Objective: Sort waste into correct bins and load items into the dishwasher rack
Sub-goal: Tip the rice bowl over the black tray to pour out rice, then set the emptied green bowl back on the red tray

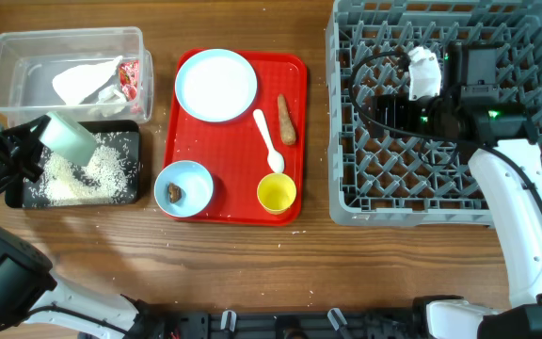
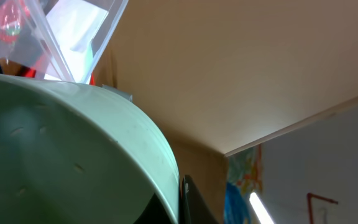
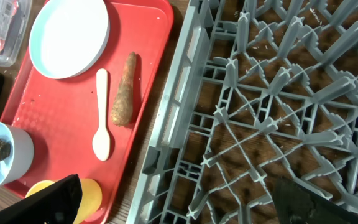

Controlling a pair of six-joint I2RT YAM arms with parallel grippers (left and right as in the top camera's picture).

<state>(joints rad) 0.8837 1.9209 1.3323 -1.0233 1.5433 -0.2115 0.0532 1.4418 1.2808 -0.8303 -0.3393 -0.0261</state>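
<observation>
The robot's left hand needs to turn the pale green bowl upright, move across to the red serving tray and go down between the plate and the light blue bowl, where the tray is empty.
My left gripper is shut on the rim of the pale green bowl and holds it tilted over the black tray, which holds white rice grains. In the left wrist view the bowl fills the lower left of the frame, with both fingertips of the left gripper at its rim. The clear tub holds crumpled white paper and the red-and-white wrapper. My right gripper is open and empty over the left part of the dishwasher rack.
The red serving tray holds the pale blue plate, white spoon, carrot stick, yellow cup, and light blue bowl with a brown lump.
</observation>
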